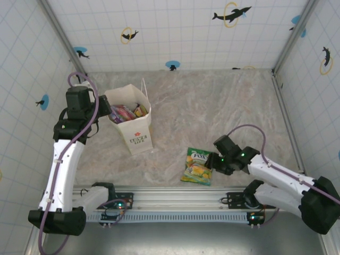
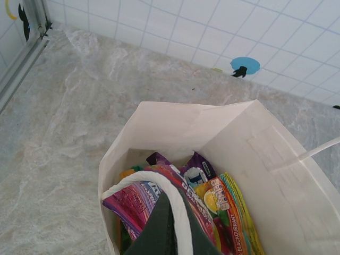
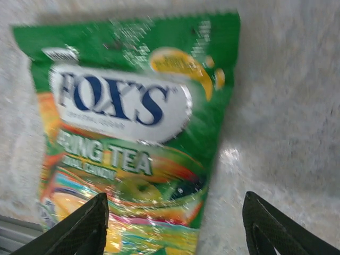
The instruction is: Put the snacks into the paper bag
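My right gripper lowers and eases back next, its fingers astride the packet's near side edge [image 1: 209, 177] [image 3: 196, 223], since that edge lies below it, closer to the bar.
The cream paper bag [image 1: 135, 133] stands upright at the left of the table, its mouth open. Several snacks [image 1: 126, 112] stand inside it: purple, magenta and orange packets [image 2: 212, 207]. My left gripper [image 2: 170, 223] is at the bag's [image 2: 255, 159] near-left rim, shut on the white cord handle [image 2: 183, 212] that loops over its dark fingers. A green-yellow snack packet [image 1: 197, 166] lies flat on the table near the front edge. My right gripper [image 1: 214, 161] hangs open just above this packet [image 3: 127, 122]. One of its fingers [image 3: 79, 228] is over the packet's lower part and the other is over bare table.
An aluminium rail [image 1: 175, 199] runs along the near edge, close to the green packet. Tiled walls with metal posts [image 1: 64, 37] close in the table on three sides. The bag's second cord handle [image 2: 319, 151] sticks out to the right.
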